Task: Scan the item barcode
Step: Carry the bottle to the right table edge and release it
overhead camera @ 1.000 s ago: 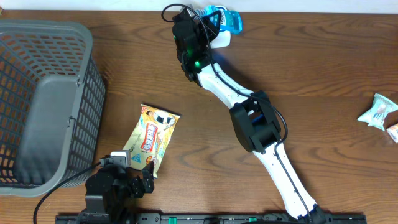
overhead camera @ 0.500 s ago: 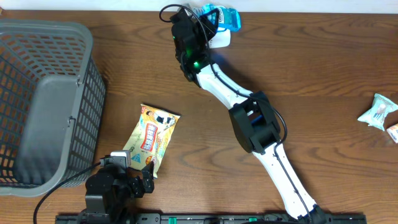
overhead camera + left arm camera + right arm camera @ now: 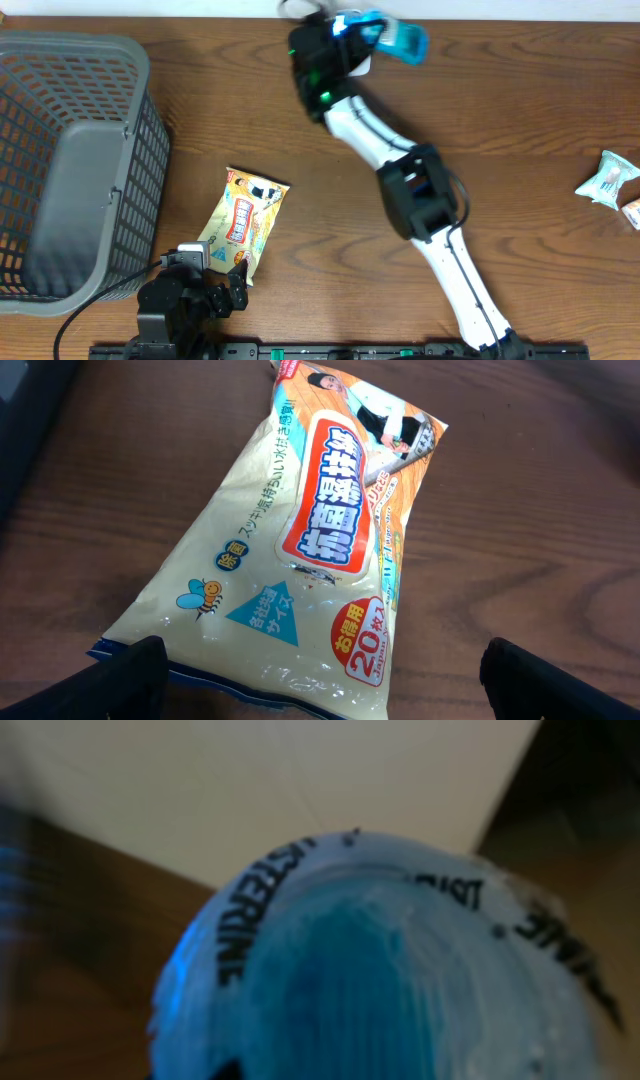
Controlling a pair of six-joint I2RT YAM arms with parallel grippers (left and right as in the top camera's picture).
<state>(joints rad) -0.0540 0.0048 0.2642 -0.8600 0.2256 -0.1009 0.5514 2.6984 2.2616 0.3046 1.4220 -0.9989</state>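
Note:
I need to move the bottle to the right in the overhead view with my right gripper next, then lower it onto the bare table beyond the small packets (image 3: 582, 106).
A blue mouthwash bottle (image 3: 398, 38) with LISTERINE lettering (image 3: 380, 970) hangs over the table's far edge, motion-blurred. My right gripper (image 3: 358, 48) is shut on it; the bottle fills the right wrist view and hides the fingers. A yellow pack of wet wipes (image 3: 243, 218) lies flat near the front left. My left gripper (image 3: 232, 280) stands open at the pack's near end. In the left wrist view the pack (image 3: 310, 550) lies just ahead of the left gripper (image 3: 340, 695), with one black fingertip at each lower corner.
A grey mesh basket (image 3: 70, 160) takes up the left side of the table. A small white and green packet (image 3: 608, 178) and another packet (image 3: 632, 212) lie at the right edge. The right arm (image 3: 415, 195) crosses the table's middle diagonally.
The right gripper has swung the blue bottle to the right along the far edge, and it now shows blurred. The left gripper and the wipes pack have not moved.

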